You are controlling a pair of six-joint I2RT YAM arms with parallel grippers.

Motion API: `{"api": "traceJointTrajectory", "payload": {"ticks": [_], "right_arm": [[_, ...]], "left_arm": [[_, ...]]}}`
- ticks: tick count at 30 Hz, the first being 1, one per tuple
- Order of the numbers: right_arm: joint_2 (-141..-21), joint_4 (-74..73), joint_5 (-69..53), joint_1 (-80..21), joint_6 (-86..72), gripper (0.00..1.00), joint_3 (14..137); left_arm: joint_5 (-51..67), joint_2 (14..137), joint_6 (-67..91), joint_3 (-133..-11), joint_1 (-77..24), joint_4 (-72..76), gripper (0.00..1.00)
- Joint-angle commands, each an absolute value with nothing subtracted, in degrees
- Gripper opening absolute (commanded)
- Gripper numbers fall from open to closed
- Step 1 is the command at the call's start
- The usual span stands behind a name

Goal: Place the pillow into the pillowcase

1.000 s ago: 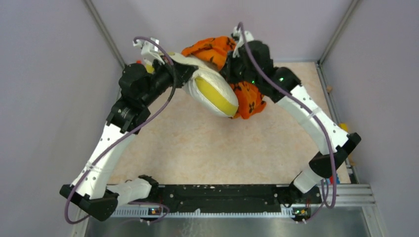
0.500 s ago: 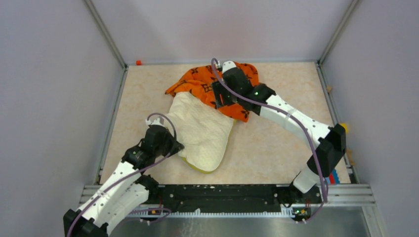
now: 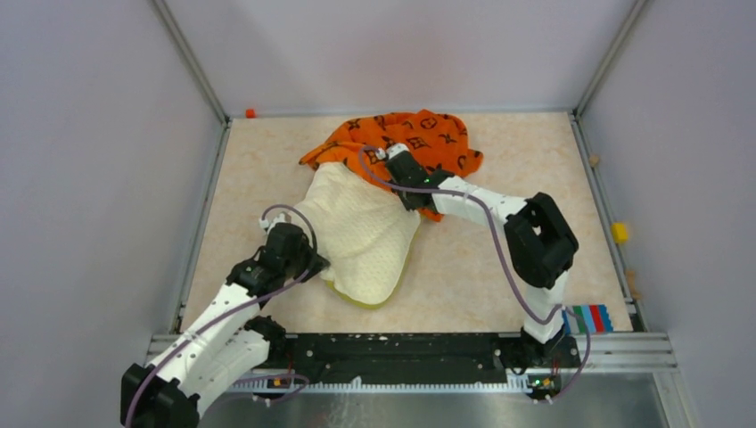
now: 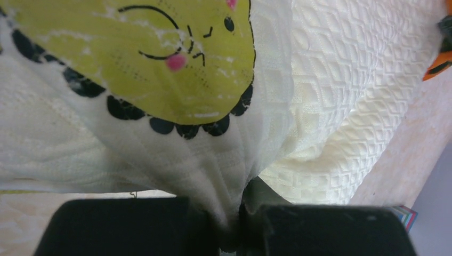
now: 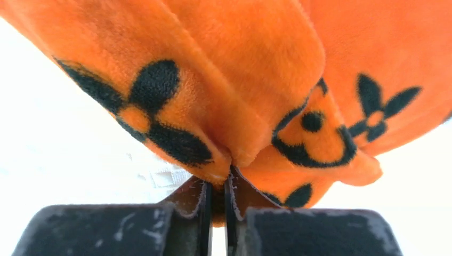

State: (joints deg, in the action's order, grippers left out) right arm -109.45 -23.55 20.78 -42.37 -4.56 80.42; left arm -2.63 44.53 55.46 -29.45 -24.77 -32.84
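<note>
I will next keep my left gripper in place at the pillow's near edge [image 3: 328,268] [image 4: 226,194] to steady the pillow while my right gripper holds a fold of the pillowcase. Then my left gripper will open to let go of the pillow.
The white quilted pillow [image 3: 361,236] lies flat in the middle of the table, its far end tucked under the orange black-printed pillowcase [image 3: 423,134] at the back. My left gripper [image 3: 312,265] is shut on the pillow's near left edge. In the left wrist view, white fabric is pinched in that gripper [image 4: 237,216], below a yellow-green cat face printed on the pillow [image 4: 330,106]. My right gripper [image 3: 398,165] sits at the pillowcase's near edge. In the right wrist view it [image 5: 217,186] is shut on a fold of the pillowcase [image 5: 240,64].
A small orange object [image 3: 250,113] sits at the back left corner. A yellow piece [image 3: 619,233] and a striped coloured block [image 3: 588,317] lie along the right rail. Grey walls and metal rails enclose the table.
A second ago both arms held pillow and pillowcase up at the back; now both lie on the table. The right gripper has since moved to the pillowcase's near edge and closed on it.
</note>
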Motion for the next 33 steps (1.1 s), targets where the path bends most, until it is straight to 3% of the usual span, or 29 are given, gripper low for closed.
{"api": "traceJointTrajectory", "payload": {"ticks": [1, 6, 13, 19, 20, 23, 24, 33], "right_arm": [[-105.69, -29.04, 31.63, -46.34, -7.08, 0.00, 92.66], [-104.99, -41.60, 28.28, -60.16, -17.72, 0.00, 104.53], [-103.37, -33.91, 16.44, -60.61, -24.43, 0.00, 83.60], [-95.92, -34.99, 15.68, -61.12, -21.33, 0.00, 78.07], [-95.33, -36.87, 18.07, -61.02, -20.68, 0.09, 79.64], [-94.87, -36.52, 21.24, -60.11, -14.89, 0.52, 86.80], [-95.66, -35.36, 21.11, -59.40, -13.33, 0.58, 90.30], [-122.89, -27.71, 20.19, -54.59, 3.93, 0.66, 121.58]], "left_arm": [[-2.83, 45.86, 55.65, -27.01, -24.17, -28.20, 0.00], [2.37, 49.86, 54.89, -27.01, -24.24, -24.24, 0.00], [-4.47, 48.10, 51.77, -33.67, -24.14, -28.16, 0.00], [-4.36, 47.05, 51.22, -33.80, -24.17, -29.24, 0.00], [-4.19, 47.16, 51.48, -32.91, -24.16, -29.00, 0.00], [-2.37, 47.46, 52.89, -30.54, -24.16, -28.47, 0.00], [-1.54, 47.61, 53.50, -29.60, -24.16, -28.10, 0.00], [-0.69, 47.16, 56.95, -25.27, -24.08, -27.60, 0.00]]}}
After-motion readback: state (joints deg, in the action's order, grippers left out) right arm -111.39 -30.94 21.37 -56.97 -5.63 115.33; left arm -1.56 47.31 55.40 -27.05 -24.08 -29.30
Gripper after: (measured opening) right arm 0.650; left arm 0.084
